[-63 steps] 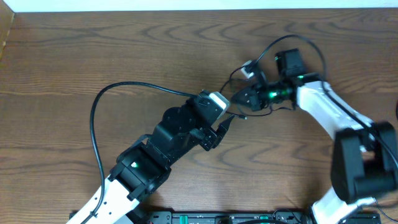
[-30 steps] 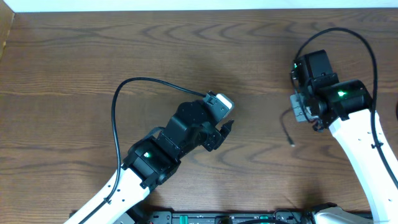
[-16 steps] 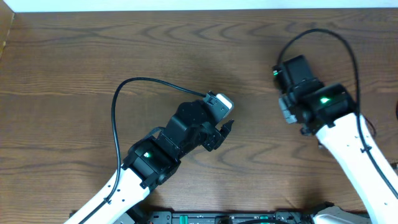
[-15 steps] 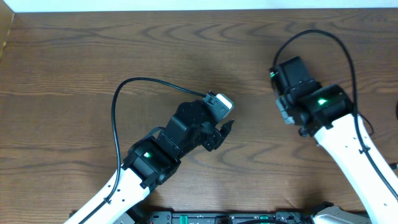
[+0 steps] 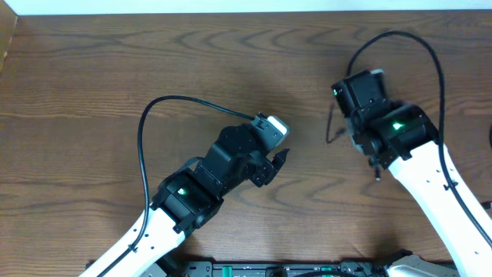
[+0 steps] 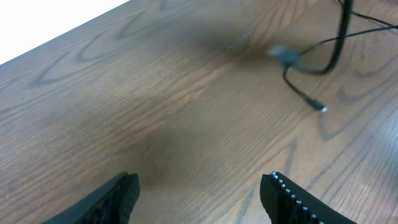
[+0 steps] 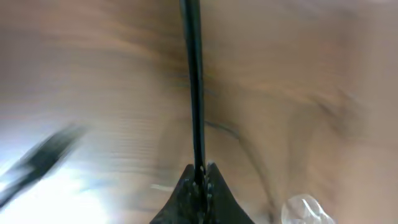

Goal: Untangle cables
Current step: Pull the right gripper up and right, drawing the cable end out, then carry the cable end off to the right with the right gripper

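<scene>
The cable has bare wood to the right in the overhead view, beyond its lead. My right gripper will next carry the cable there, lower it and release it.
A thin black cable runs straight up from my right gripper, whose jaws are shut on it; this view is heavily blurred. From overhead a short stretch of that cable hangs just left of the right wrist, and the gripper itself is hidden under the arm. In the left wrist view the cable curves down to a small plug end at the upper right, far from my left gripper. That gripper stands open over bare wood with nothing between its fingers.
The left arm's thick black lead loops over the wooden table on the left. The right arm's lead arcs above its wrist. A blurred pale blob shows at the lower right of the right wrist view.
My right arm first drew away to the right from the left gripper with the black cable, then shifted a little left and up. The left arm has stayed still over the last second.
</scene>
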Robot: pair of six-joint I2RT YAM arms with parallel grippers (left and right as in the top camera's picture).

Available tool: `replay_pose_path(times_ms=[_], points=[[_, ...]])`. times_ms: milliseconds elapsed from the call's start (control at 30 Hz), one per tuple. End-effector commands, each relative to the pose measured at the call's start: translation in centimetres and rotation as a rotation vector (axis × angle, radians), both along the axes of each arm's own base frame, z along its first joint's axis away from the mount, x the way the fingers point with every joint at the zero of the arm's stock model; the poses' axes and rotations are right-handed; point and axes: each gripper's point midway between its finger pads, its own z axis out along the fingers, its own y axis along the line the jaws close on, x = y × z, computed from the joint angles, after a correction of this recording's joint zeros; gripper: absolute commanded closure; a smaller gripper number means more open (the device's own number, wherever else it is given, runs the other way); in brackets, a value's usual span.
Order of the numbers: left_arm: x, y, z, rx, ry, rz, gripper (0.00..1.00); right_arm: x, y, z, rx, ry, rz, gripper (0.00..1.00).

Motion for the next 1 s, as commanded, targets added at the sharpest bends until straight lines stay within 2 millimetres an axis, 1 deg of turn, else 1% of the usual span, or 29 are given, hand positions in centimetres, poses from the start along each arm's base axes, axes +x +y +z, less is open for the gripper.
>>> replay_pose_path(times_ms=[0, 33, 100, 200, 267, 433, 500, 600, 700, 800, 833, 867, 967], points=[[0.1, -0.2, 0.7, -0.012, -0.009, 0.001, 0.33, -0.6, 7.8, -0.1, 0.266, 0.093, 0.415, 0.99], [0.1, -0.2, 0.7, -0.011, -0.008, 0.001, 0.33, 0.2, 7.2, 0.3, 0.243, 0.053, 0.364, 0.99], [0.1, -0.2, 0.7, -0.009, -0.006, 0.001, 0.33, 1.2, 5.8, 1.0, 0.202, -0.004, 0.27, 0.99], [0.1, -0.2, 0.7, -0.008, -0.006, 0.001, 0.33, 1.9, 4.1, 1.8, 0.156, -0.045, 0.191, 0.99], [0.1, -0.2, 0.7, -0.012, -0.009, 0.001, 0.33, 2.2, 3.2, 1.9, 0.147, -0.051, 0.164, 0.99], [0.1, -0.3, 0.8, -0.014, -0.009, -0.001, 0.33, 3.1, -0.3, 2.1, 0.149, -0.068, 0.056, 0.99], [0.0, -0.4, 0.8, -0.019, -0.005, -0.011, 0.33, 3.7, -1.9, 2.7, 0.161, -0.094, 0.001, 0.99], [-0.3, -0.7, 0.8, -0.029, 0.005, -0.032, 0.33, 4.9, -4.2, 4.3, 0.183, -0.155, -0.062, 0.99], [-0.3, -0.8, 0.8, -0.03, 0.006, -0.033, 0.33, 6.1, -6.4, 6.5, 0.196, -0.218, -0.115, 0.99], [-0.5, -0.9, 0.8, -0.033, 0.011, -0.042, 0.33, 7.6, -7.1, 8.3, 0.214, -0.233, -0.053, 0.99], [-0.6, -1.0, 0.8, -0.038, 0.016, -0.05, 0.33, 8.1, -7.6, 8.7, 0.213, -0.243, -0.066, 0.99], [-0.9, -1.2, 0.8, -0.051, 0.03, -0.061, 0.33, 9.1, -8.4, 9.3, 0.211, -0.26, -0.084, 0.99], [-1.2, -1.6, 0.6, -0.071, 0.059, -0.076, 0.33, 11.2, -9.8, 9.9, 0.202, -0.276, -0.11, 0.99]])
